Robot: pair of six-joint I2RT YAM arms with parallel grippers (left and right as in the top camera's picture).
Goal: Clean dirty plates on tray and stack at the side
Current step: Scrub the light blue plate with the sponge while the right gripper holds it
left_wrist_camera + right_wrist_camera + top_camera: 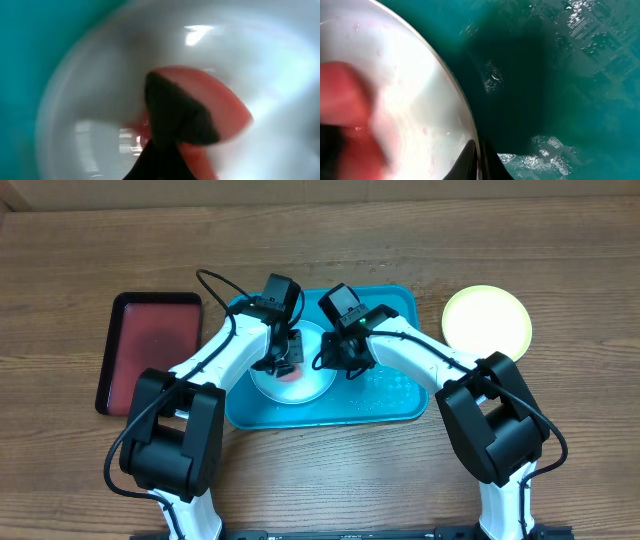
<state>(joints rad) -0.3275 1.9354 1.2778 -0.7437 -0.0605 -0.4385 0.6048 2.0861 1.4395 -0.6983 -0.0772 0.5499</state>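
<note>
The robot's left gripper will next rise and move over to the dark red tray, go down and let go of the sponge, as the tray is to the gripper's left in the overhead view.
A white plate lies in the left half of the teal tray. My left gripper is down on the plate and shut on a red sponge, which presses on the plate's inside; that view is blurred. My right gripper is shut on the plate's right rim, one finger inside and one outside. Small red specks dot the plate. A yellow-green plate lies on the table to the right of the tray. The pale mint plate is not in view.
A narrow dark red tray lies on the table left of the teal tray. The teal tray's right half is wet and glistening. Both arms reach over the tray's side edges.
</note>
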